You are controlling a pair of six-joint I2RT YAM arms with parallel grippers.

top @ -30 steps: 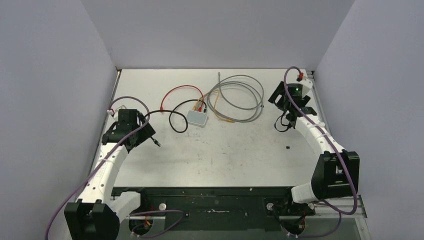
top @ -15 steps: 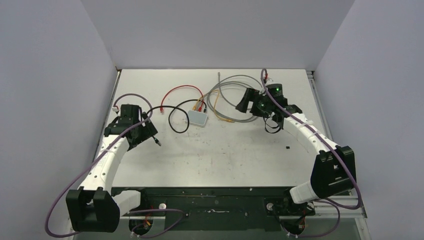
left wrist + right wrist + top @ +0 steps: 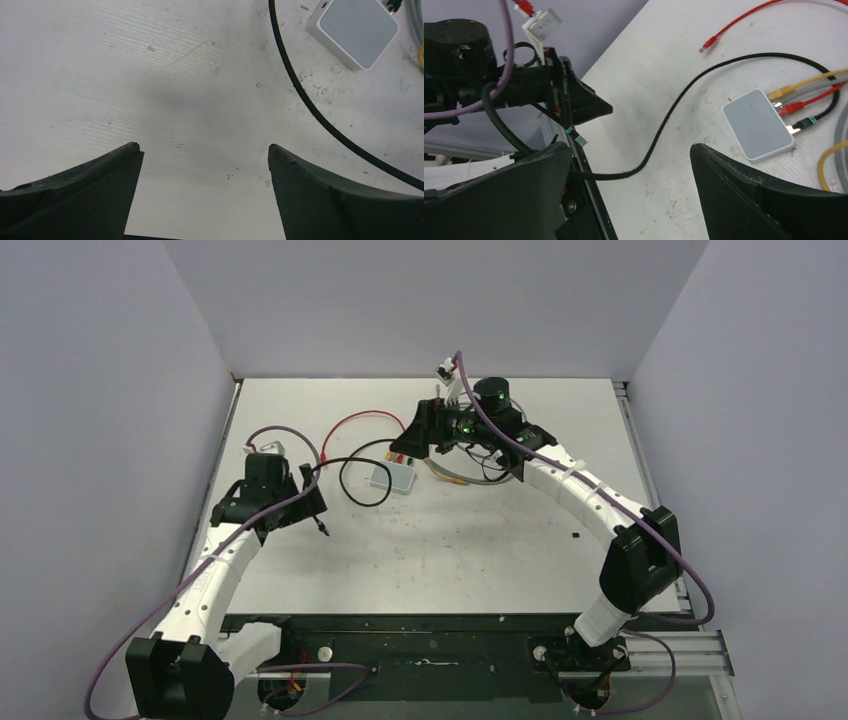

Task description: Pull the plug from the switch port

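Observation:
I will first shift my right gripper left in the top view and slightly back, to reach the black cable's bend over the switch (image 3: pixel 392 476).
The switch (image 3: pixel 392 476) is a flat pale grey-blue box lying on the table left of centre. Yellow, red and black plugs (image 3: pixel 402 453) sit in its far edge. In the right wrist view the switch (image 3: pixel 758 124) lies right of my fingers, with the red plug (image 3: pixel 791 107) in the middle. My right gripper (image 3: pixel 412 437) is open and empty, hovering just behind the plugs. My left gripper (image 3: pixel 305 502) is open and empty, left of the switch. In the left wrist view (image 3: pixel 204 150) the switch (image 3: pixel 354 31) is at the top right.
A black cable (image 3: pixel 350 490) loops from the switch toward my left arm. A red cable (image 3: pixel 355 420) arcs behind it, its loose end (image 3: pixel 708 44) on the table. Grey and yellow cables (image 3: pixel 470 475) lie under my right arm. Walls enclose three sides.
My right arm has swung left from the right rear of the table to just behind the switch's plugs. My left arm has shifted slightly right, toward the switch.

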